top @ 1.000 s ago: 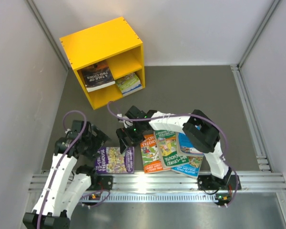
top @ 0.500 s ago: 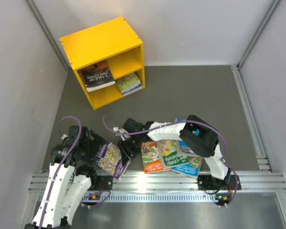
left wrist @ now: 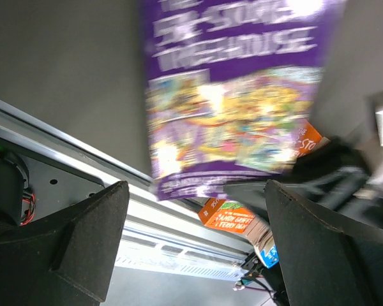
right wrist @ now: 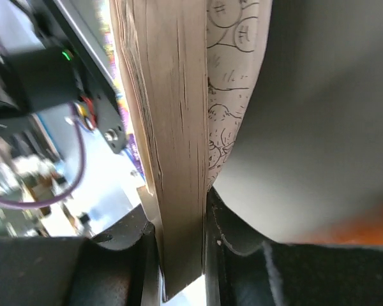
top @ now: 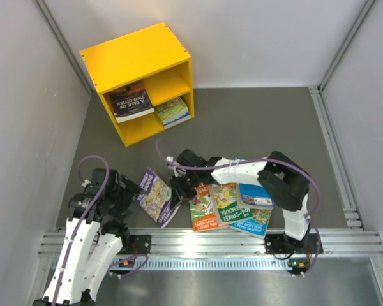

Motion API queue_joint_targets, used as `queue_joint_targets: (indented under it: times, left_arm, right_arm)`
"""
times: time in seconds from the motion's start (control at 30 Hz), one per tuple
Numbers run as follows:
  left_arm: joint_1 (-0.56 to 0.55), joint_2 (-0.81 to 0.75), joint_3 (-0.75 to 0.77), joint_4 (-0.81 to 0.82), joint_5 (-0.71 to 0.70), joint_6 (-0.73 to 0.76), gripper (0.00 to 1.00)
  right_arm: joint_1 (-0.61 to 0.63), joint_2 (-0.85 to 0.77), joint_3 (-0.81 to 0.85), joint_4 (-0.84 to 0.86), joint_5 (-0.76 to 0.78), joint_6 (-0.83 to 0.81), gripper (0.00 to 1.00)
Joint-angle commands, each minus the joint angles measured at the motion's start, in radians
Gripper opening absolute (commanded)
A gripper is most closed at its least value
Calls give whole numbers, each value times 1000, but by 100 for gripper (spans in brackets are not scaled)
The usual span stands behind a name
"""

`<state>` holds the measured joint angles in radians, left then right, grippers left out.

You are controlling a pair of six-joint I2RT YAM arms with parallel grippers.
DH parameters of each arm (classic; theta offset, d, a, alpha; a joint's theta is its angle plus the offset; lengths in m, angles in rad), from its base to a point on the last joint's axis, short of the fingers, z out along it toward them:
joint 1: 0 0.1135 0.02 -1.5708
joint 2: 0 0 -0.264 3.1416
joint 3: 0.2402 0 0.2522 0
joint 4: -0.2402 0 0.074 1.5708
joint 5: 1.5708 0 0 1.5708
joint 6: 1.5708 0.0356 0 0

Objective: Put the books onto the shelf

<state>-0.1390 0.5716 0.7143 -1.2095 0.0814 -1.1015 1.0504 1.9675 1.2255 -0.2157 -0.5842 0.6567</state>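
Observation:
My right gripper should next move the purple book outward, slide it into the open space above the green book (top: 172,111) in the yellow shelf and then open.
A purple book (top: 154,196) stands tilted on edge off the floor, with my right gripper (top: 177,190) shut on its right edge. In the right wrist view the book's page block (right wrist: 175,127) is pinched between the jaws of the right gripper (right wrist: 182,255). My left gripper (top: 127,191) is open just left of the book; its wrist view shows the purple cover (left wrist: 233,95) ahead of the left gripper (left wrist: 191,245), whose fingers (left wrist: 83,242) hold nothing. Orange (top: 202,208), green (top: 225,203) and blue (top: 255,207) books lie flat side by side. The yellow shelf (top: 134,54) holds a dark book (top: 130,102) and a green book (top: 172,111).
An aluminium rail (top: 210,245) runs along the near edge under both arm bases. White walls close in the grey floor (top: 255,127) on the left, back and right. The right arm's forearm (top: 242,169) reaches leftward over the flat books.
The purple book went from lying flat to standing tilted on edge. My right gripper closed on its right edge. The left arm drew back to the left.

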Motion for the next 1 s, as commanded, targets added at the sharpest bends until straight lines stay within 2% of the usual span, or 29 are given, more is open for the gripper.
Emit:
queue_joint_targets:
  times: [0.0,0.23,0.47,0.7,0.97]
  left_arm:
    - [-2,2,33,27,0,17,92]
    - [-2,42,68,80,8,57,92]
    - [-2,76,82,102,14,100,92]
    - [-2,83,86,113,11,124,92]
    - [-2,94,99,111,-11,157,92]
  right_arm:
    - [-107,-188,3,38,27,61,0]
    - [-291,-302,40,4,3,109,0]
    - [-414,-164,245,-47,-26,135,0]
    - [-461,-32,385,-48,-28,192,0]
    - [-472,8,402,16,-31,257,0]
